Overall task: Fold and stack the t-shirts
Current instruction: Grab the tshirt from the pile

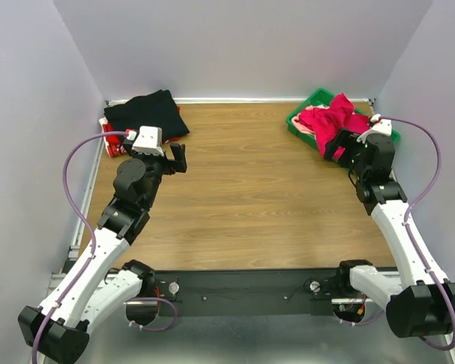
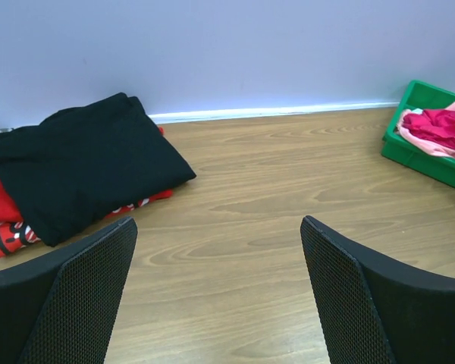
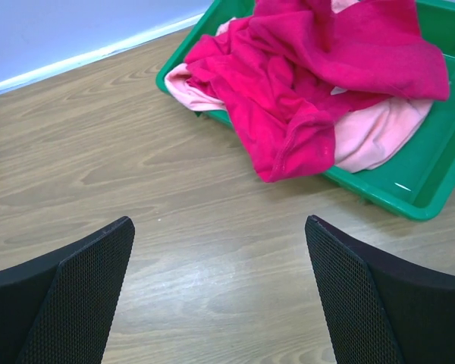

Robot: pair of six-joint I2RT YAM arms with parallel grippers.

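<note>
The right gripper reaches outward over the tray next and down onto the crimson shirt's far bunched part, which lies on top of the pink one.
A folded black t-shirt lies at the far left on a red cloth with white print; both show in the left wrist view, the black shirt above the red cloth. A crumpled crimson-magenta t-shirt lies over a pale salmon-pink one in the green tray, its edge hanging onto the table. The right wrist view shows the crimson shirt and the pink one. My left gripper is open and empty, right of the black shirt. My right gripper is open and empty, just short of the crimson shirt.
The green plastic tray stands at the far right corner; it also shows in the left wrist view. Pale walls close the table at the back and on both sides. Bare wooden tabletop lies between the arms.
</note>
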